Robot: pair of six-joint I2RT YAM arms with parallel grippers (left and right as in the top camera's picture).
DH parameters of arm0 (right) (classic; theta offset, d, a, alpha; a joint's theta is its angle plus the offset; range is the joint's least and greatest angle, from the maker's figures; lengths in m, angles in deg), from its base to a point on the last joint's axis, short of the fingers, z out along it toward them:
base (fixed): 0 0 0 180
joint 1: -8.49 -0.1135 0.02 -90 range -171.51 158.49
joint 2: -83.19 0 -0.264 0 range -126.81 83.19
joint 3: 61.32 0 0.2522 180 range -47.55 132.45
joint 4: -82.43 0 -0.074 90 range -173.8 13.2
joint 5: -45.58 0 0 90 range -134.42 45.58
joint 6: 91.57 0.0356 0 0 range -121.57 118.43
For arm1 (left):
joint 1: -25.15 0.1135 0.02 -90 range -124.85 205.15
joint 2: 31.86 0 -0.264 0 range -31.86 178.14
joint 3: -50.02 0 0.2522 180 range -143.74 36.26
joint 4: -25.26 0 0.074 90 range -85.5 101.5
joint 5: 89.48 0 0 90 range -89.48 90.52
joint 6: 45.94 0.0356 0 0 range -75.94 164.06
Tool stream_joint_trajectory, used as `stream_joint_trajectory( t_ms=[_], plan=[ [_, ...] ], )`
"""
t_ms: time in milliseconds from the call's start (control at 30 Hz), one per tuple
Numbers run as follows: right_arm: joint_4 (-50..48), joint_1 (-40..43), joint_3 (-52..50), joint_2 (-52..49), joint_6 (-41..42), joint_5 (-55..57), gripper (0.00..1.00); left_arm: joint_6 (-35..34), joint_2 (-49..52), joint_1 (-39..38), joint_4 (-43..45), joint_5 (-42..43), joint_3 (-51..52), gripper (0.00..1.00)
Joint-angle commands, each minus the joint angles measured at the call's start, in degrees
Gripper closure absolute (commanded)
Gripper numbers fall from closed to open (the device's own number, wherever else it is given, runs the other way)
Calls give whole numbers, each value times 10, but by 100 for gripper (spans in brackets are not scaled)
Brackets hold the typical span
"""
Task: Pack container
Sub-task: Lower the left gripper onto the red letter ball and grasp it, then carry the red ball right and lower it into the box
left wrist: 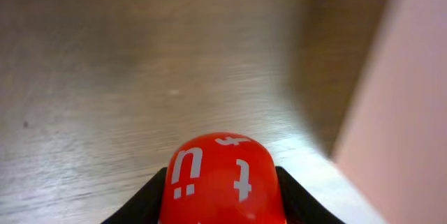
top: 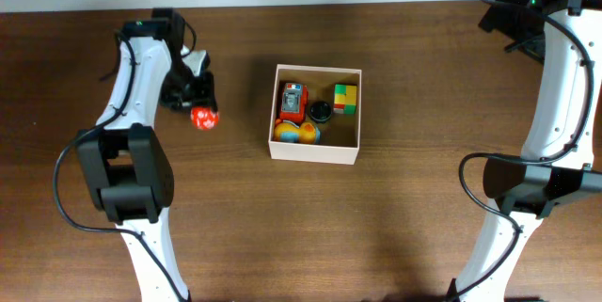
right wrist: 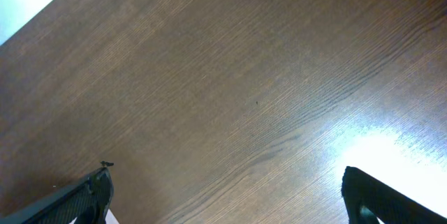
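The container's empty near corner (top: 341, 135) lies right of my left gripper in the overhead view, so I will rise and cross the container's side that way to release the ball.
The container (top: 314, 151) is a square shallow box with white walls in the middle of the table. It holds a red toy car (top: 293, 102), a black round piece (top: 320, 110), a green-yellow-red block (top: 346, 98) and a yellow-blue toy (top: 297, 133). My left gripper (top: 200, 106) is left of the container, shut on a red ball with white marks (top: 204, 119); the ball fills the bottom of the left wrist view (left wrist: 220, 181) between the black fingers. My right gripper (right wrist: 223, 189) is open and empty over bare wood at the far right back.
The container's pale wall (left wrist: 405, 112) shows blurred at the right of the left wrist view. The right arm (top: 555, 86) stands along the table's right edge, the left arm (top: 132, 133) along the left side.
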Motion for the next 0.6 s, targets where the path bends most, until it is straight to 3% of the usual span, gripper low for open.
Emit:
stream_joint_trajectory(
  t_ms=[0,200,567],
  plan=[
    [3,3,2,12,1,1,1,75,2,0,-13,138,-60,67],
    [3,3,2,12,1,1,1,211,2,-20,-19,380,-106,67],
    [3,3,2,12,1,1,1,357,2,-133,-33,402,-106,67]
  ],
)
